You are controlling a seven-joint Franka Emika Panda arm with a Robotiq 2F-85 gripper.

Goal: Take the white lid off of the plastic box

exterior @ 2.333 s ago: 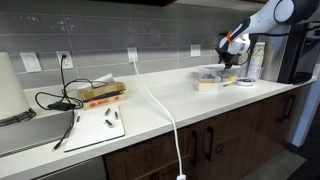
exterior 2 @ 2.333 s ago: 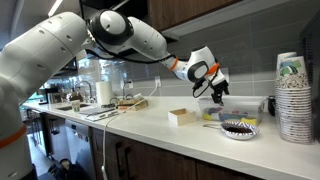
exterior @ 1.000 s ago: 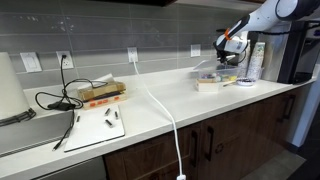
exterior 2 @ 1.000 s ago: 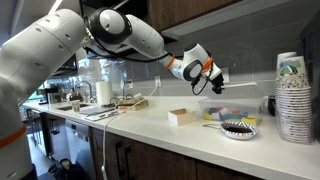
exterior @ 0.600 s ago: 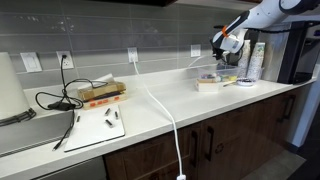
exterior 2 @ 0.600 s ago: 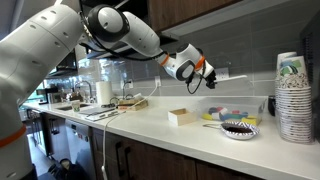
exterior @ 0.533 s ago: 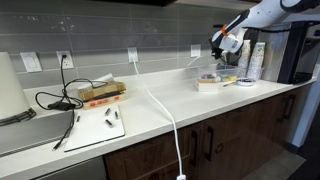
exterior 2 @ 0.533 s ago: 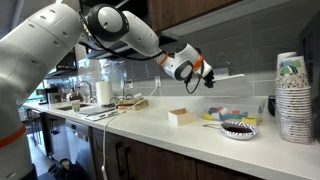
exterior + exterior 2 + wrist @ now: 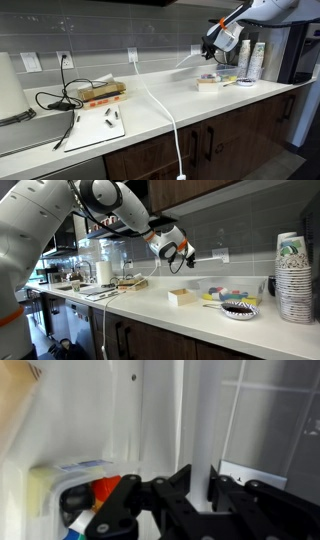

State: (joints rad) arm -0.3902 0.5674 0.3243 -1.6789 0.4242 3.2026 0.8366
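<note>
My gripper moves across, lowers the lid there and releases it next, as bare counter lies below it on the tan block's side away from the plastic box.
My gripper (image 9: 209,46) hangs well above the counter, shut on the white lid (image 9: 190,60), a thin translucent sheet that slopes down from the fingers. In the wrist view the lid (image 9: 165,420) runs edge-on as a pale band pinched between the black fingers of the gripper (image 9: 200,482). The plastic box (image 9: 209,78) stands uncovered on the counter below and to one side of the gripper. It is clear-walled with colourful contents in an exterior view (image 9: 232,288), and it lies at the lower left of the wrist view (image 9: 50,492). The gripper (image 9: 183,252) is apart from the box.
A small tan box (image 9: 183,296) and a bowl with dark contents (image 9: 238,308) sit by the plastic box, and a stack of paper cups (image 9: 293,275) stands beyond them. A white cable (image 9: 165,112) crosses the counter. Further along lie a cardboard box with cables (image 9: 100,93) and a white board (image 9: 95,128).
The gripper has risen from the box with the lid clamped in it and carried it up and sideways, away from the box. The box has stayed on the counter, now open.
</note>
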